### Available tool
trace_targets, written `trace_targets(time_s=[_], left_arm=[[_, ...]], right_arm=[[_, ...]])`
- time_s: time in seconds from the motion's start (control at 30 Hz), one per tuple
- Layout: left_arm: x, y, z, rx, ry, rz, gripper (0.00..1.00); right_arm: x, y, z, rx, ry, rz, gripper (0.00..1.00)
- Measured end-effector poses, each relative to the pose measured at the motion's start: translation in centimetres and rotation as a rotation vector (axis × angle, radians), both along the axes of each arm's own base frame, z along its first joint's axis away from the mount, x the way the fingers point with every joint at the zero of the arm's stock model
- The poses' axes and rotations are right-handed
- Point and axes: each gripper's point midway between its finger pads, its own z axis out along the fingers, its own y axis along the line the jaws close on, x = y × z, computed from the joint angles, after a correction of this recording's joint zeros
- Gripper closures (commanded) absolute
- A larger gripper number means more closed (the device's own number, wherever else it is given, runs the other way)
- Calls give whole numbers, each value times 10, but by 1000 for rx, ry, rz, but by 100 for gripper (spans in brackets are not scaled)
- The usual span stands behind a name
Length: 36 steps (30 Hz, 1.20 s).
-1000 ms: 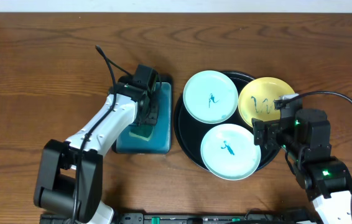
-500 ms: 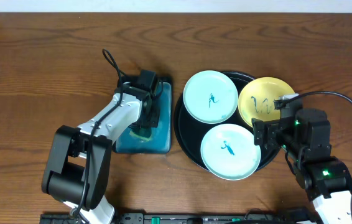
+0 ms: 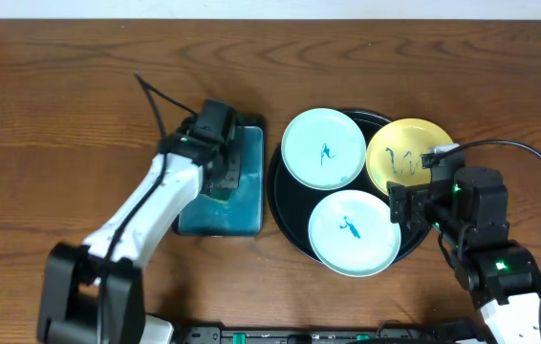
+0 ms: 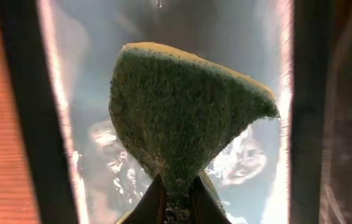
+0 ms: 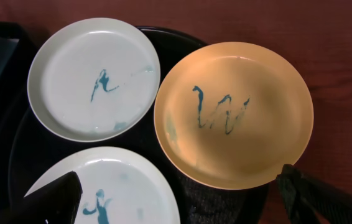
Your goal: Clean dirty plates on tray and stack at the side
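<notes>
My right gripper moves down next, its fingers astride the front mint plate's rim (image 3: 398, 239) (image 5: 176, 208) by the yellow plate, and closes where bare tray leaves room.
Three plates with teal scribbles lie on the black tray (image 3: 278, 205): a mint plate (image 3: 323, 148) at the back, a mint plate (image 3: 354, 232) at the front and a yellow plate (image 3: 400, 158) at the right. The right wrist view shows the back mint plate (image 5: 94, 78), the yellow plate (image 5: 233, 115) and the front mint plate (image 5: 111, 186). My left gripper (image 3: 218, 161) is over the teal sponge tray, shut on a green-and-yellow sponge (image 4: 182, 118) that hangs from its fingertips (image 4: 177, 200). My right gripper (image 3: 410, 205) is open and empty, above the tray between the front mint plate and the yellow plate (image 5: 182, 208).
The rectangular teal sponge tray (image 3: 247, 215) stands just left of the black tray and holds water (image 4: 238, 162). Bare wood tabletop (image 3: 51, 115) spreads to the left and along the back. A black cable (image 3: 519, 153) loops over the right arm.
My left arm has swung, and its gripper has risen slightly over the sponge tray with the sponge lifted. The right arm and the plates have not moved.
</notes>
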Motion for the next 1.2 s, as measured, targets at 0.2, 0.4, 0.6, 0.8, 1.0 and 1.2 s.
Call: trace_targets(time_s=[0.2,0.4,0.6,0.8,1.0,1.2], left_arm=[[0,1,0,-19,3,61,93],[-9,-2,-21,-36,78,97,92],[-17,-4,-49,-30,167,104,93],[-19,-4,-58,-26,193,111,93],[-19,-4,-58,-25,194,112,93],[-19,-3,-54,-29,186,114,92]], right_arm=[[0,0,0,0,0,0,1],[0,0,0,0,0,0,1],[-8,-1,-8,-2,47,-5,1],[-23,-4,-34,-3,186,-29,10],[-32,-5,-65,-1,343,-64,30],[-37,-5,-92,-11,469,-88,36]])
